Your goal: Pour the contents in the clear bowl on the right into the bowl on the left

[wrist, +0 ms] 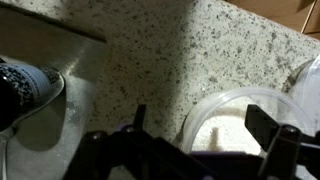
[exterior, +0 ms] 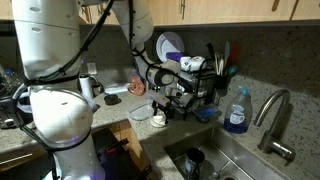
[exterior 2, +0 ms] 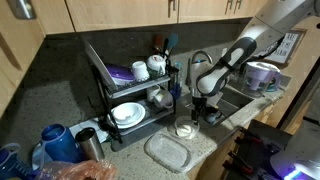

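My gripper shifts outward next, before it closes on the rim facing the sink (wrist: 191,126), since most of the clear bowl lies farther out than the fingers.
A small clear bowl (wrist: 262,108) stands on the speckled counter with pale whitish contents (wrist: 222,135) in its bottom. It shows in both exterior views (exterior: 158,121) (exterior 2: 185,129). My gripper (wrist: 205,130) hangs open just above it, one finger outside the near rim and the other finger over the bowl, holding nothing. In both exterior views the gripper (exterior: 164,102) (exterior 2: 202,112) points down at this bowl. A shallow, rectangular clear tray (exterior: 141,114) (exterior 2: 167,152) lies beside it on the counter.
A dish rack (exterior: 195,78) (exterior 2: 130,92) with plates and cups stands behind the bowl and tray. A sink (exterior: 215,160) with a faucet (exterior: 274,118) and a blue soap bottle (exterior: 237,112) is beside them. A dark round object (wrist: 22,90) sits at the wrist view's left.
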Robot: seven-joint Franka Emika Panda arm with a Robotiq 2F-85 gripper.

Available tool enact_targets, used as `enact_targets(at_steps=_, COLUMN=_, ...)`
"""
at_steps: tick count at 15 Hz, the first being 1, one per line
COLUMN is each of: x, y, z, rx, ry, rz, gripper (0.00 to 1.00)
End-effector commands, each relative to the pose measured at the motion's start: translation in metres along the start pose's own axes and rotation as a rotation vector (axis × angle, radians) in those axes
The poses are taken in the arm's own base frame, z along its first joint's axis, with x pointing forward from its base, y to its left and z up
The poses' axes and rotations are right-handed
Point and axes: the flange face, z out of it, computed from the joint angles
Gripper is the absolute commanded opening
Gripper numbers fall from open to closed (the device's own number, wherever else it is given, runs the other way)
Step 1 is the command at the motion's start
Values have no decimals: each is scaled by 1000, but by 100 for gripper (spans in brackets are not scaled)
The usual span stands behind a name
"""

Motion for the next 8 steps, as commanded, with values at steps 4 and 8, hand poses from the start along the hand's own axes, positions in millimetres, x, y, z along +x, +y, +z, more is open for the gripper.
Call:
enact_targets(at_steps=4, x=34, y=20, z=-17, rx=1, ry=48, rz=112, gripper=100)
enact_targets(at_steps=8, x=42, y=18, z=-12, rx=3, ry=37, rz=111, gripper=92)
